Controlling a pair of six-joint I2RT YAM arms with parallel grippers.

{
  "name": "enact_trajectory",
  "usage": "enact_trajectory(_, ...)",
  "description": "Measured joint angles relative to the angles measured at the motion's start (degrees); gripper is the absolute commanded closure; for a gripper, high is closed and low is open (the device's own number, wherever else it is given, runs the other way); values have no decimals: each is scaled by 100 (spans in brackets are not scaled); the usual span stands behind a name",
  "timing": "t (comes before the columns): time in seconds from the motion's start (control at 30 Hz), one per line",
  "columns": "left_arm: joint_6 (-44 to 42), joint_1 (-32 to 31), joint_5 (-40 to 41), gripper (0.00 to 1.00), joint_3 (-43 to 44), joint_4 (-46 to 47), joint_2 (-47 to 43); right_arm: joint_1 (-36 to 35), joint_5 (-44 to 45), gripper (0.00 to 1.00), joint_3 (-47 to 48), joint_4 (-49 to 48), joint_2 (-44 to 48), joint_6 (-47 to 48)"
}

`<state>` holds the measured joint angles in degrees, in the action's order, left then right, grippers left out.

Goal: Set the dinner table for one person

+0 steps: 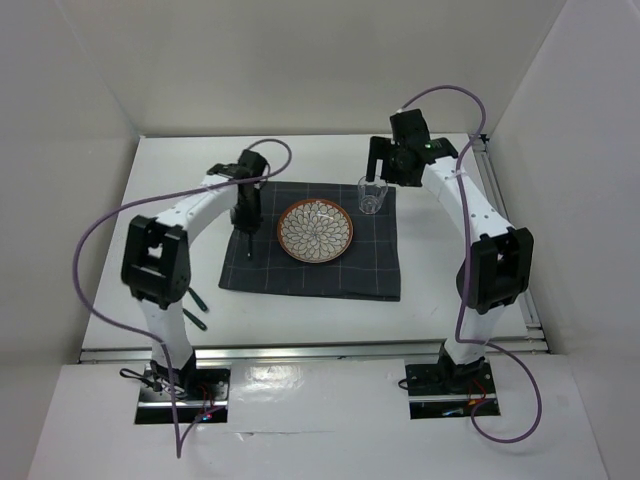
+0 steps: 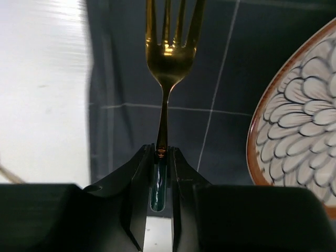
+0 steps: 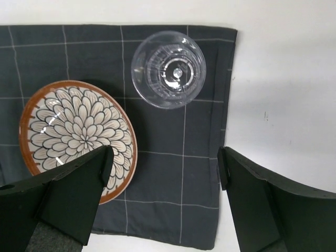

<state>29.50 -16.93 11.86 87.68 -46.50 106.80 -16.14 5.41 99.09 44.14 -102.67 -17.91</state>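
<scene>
The robot will next shift its left gripper slightly toward the plate and lower the gold fork onto the empty part of the cloth beside the plate's rim.
On the white dinner table [image 1: 440, 300] lies a dark grey grid cloth [image 1: 370, 265]. A flower-patterned plate [image 1: 315, 230] sits at its middle and a clear glass [image 1: 371, 196] stands upright at its far right corner. My left gripper [image 1: 243, 228] is over the cloth's left part, left of the plate. In the left wrist view it [image 2: 161, 152] is shut on a gold fork [image 2: 170, 47] with a dark green handle, tines pointing away over the cloth [image 2: 131, 79]. My right gripper [image 1: 380, 165] is open and empty above the glass [image 3: 168, 68], with the plate [image 3: 79, 136] to its left.
Two dark green-handled utensils [image 1: 196, 305] lie on the table beside the left arm, left of the cloth. White walls close in the table on three sides. An aluminium rail [image 1: 505, 215] runs along the right edge.
</scene>
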Motion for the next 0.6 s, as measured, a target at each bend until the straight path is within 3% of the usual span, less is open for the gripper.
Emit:
enact_trajectory(0.2,-111,-411,-26,100,136,-138,1121,72,-17,7,-240,-2,55,0)
enact_trajectory(0.6,-111,-374,92,97,684,-238,1340,151,-70,6,-356,-17,98,0)
